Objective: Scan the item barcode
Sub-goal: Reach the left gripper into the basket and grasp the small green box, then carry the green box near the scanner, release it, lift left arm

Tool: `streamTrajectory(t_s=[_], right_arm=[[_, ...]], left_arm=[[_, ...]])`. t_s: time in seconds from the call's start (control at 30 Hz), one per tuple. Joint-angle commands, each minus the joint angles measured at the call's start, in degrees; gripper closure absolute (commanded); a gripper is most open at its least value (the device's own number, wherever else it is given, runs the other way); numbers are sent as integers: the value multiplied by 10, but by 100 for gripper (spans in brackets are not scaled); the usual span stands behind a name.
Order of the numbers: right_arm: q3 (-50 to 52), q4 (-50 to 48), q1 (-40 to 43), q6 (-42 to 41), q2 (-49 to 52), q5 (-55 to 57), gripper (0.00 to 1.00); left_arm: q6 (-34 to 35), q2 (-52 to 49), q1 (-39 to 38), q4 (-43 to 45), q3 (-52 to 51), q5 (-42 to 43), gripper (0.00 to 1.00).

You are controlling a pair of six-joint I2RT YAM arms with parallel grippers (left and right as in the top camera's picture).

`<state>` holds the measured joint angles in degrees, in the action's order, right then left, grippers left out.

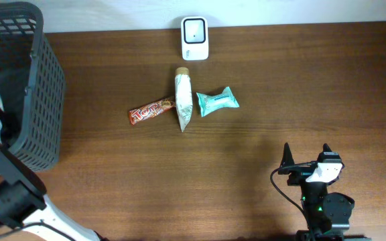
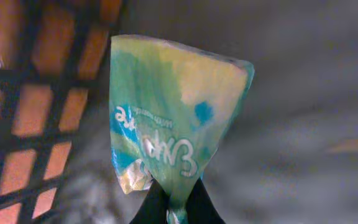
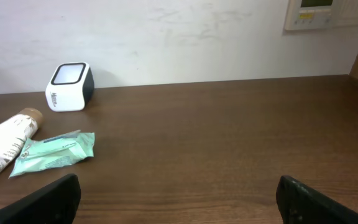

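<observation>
My left gripper lifts the packet out of the basket next and releases it down on the tabletop beside the red candy bar, since that spot is empty.
My left gripper is shut on the bottom edge of a green and teal snack packet with white lettering. The packet stands up in front of the wrist camera, beside the dark basket mesh. The barcode does not show on this face. A white scanner stands at the table's back edge, also visible in the right wrist view as the scanner. My right gripper is held above the table at the front right, open and empty. In the overhead view the left gripper is hidden at the basket.
On the table lie a red candy bar, a white tube-shaped pack and a teal packet, clustered in front of the scanner. The black mesh basket fills the far left. The left arm's base sits at the front left.
</observation>
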<state>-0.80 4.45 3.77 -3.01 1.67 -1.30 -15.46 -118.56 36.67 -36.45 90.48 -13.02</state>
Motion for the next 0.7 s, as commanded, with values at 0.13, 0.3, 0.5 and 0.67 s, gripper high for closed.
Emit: streamTrajectory(t_s=[0.13, 0.3, 0.5, 0.67], right_arm=[[5, 1, 4, -3, -3, 7, 1], [5, 1, 4, -3, -3, 7, 1], [5, 1, 4, -3, -3, 7, 1], [5, 1, 4, -3, -3, 7, 1]], left_arm=[[195, 313, -112, 35, 84, 129, 100], [276, 408, -268, 36, 80, 310, 100], [277, 296, -464, -116, 51, 291, 100], [294, 131, -562, -202, 51, 269, 100]])
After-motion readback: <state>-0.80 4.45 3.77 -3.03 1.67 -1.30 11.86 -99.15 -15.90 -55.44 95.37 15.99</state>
